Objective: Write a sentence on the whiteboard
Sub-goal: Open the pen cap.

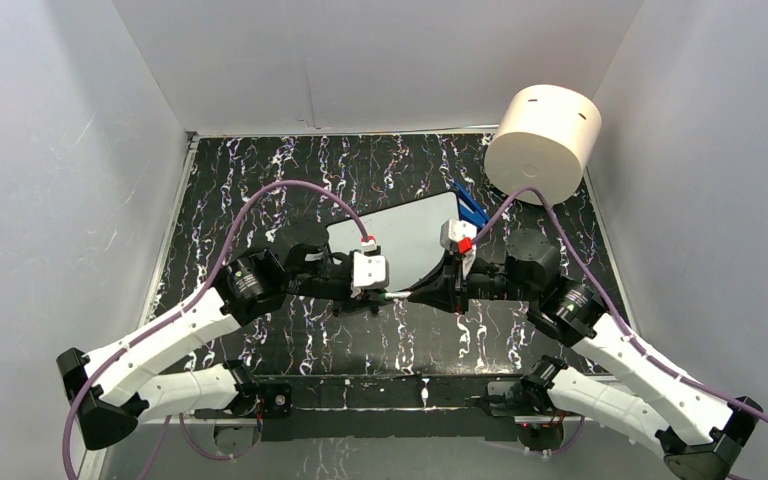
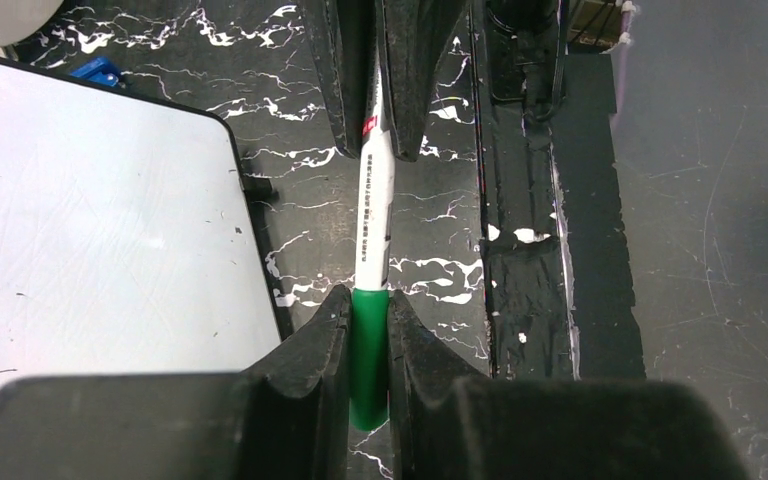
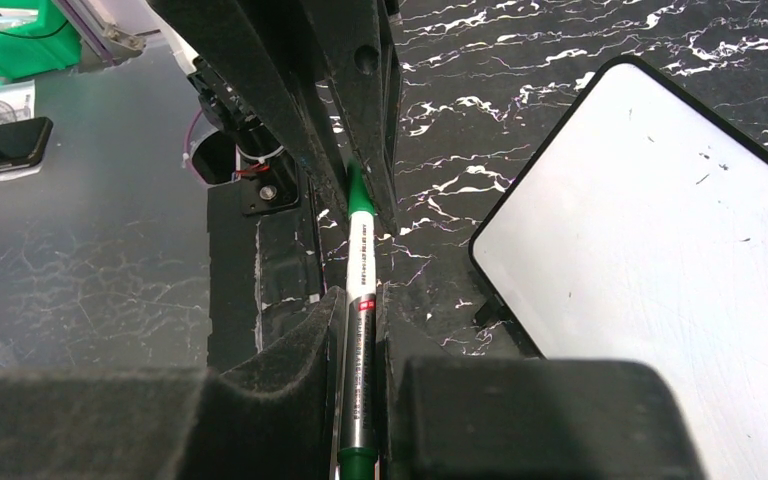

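Note:
My left gripper has open table below and to its left in the top view, so next it will pull the marker's cap off that way, lower it and release.
The whiteboard [image 1: 400, 232] lies flat on the marbled table, white with a thin black frame. Its visible face [image 2: 90, 220] [image 3: 660, 220] is bare apart from small specks, and no sentence is written on it. A white marker [image 1: 397, 296] with a green cap hangs level between the two grippers, just in front of the board's near edge. My left gripper [image 2: 368, 305] is shut on the green cap [image 2: 368, 360]. My right gripper [image 3: 360, 300] is shut on the marker's barrel [image 3: 359, 250]. The two grippers face each other tip to tip, left gripper [image 1: 384, 295] and right gripper [image 1: 416, 296].
A big cream cylinder [image 1: 543, 143] stands at the back right, and a blue object [image 1: 472, 205] lies between it and the board. White walls enclose the table on three sides. The black base rail [image 1: 390, 392] runs along the near edge.

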Available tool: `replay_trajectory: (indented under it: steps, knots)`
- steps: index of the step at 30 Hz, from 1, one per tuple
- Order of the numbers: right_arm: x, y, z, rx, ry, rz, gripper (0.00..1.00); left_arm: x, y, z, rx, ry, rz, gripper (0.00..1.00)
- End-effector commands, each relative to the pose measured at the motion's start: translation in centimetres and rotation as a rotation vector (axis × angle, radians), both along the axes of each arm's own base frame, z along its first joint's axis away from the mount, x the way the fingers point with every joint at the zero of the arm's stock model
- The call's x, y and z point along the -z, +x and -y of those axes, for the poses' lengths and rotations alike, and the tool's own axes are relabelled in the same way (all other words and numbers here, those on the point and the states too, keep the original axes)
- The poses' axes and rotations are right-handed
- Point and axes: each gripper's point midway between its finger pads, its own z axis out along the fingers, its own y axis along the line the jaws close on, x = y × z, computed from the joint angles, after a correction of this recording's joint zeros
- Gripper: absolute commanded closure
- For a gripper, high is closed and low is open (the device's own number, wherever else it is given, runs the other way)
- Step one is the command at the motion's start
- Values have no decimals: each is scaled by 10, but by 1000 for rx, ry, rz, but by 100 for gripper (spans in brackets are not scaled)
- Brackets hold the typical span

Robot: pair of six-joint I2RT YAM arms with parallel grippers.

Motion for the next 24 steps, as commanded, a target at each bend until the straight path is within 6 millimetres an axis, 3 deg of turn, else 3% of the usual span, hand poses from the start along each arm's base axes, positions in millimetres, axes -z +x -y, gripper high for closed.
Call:
replay_trajectory:
  steps: [1,10,14,19,24]
  knots:
    - [-22,-4,10,13,18,65,100,2,14,-23,-111,51,60,100]
    - [-33,-2,19,69,39,92,100,15,23,-35,-180,93,87,100]
    - [-38,4,24,120,55,115,100,9,33,-44,-251,90,127,100]
    - [-39,22,31,236,82,149,100,-8,64,-69,-453,49,214,100]
    - [-33,45,41,374,96,181,100,-34,109,-105,-760,-47,270,100]
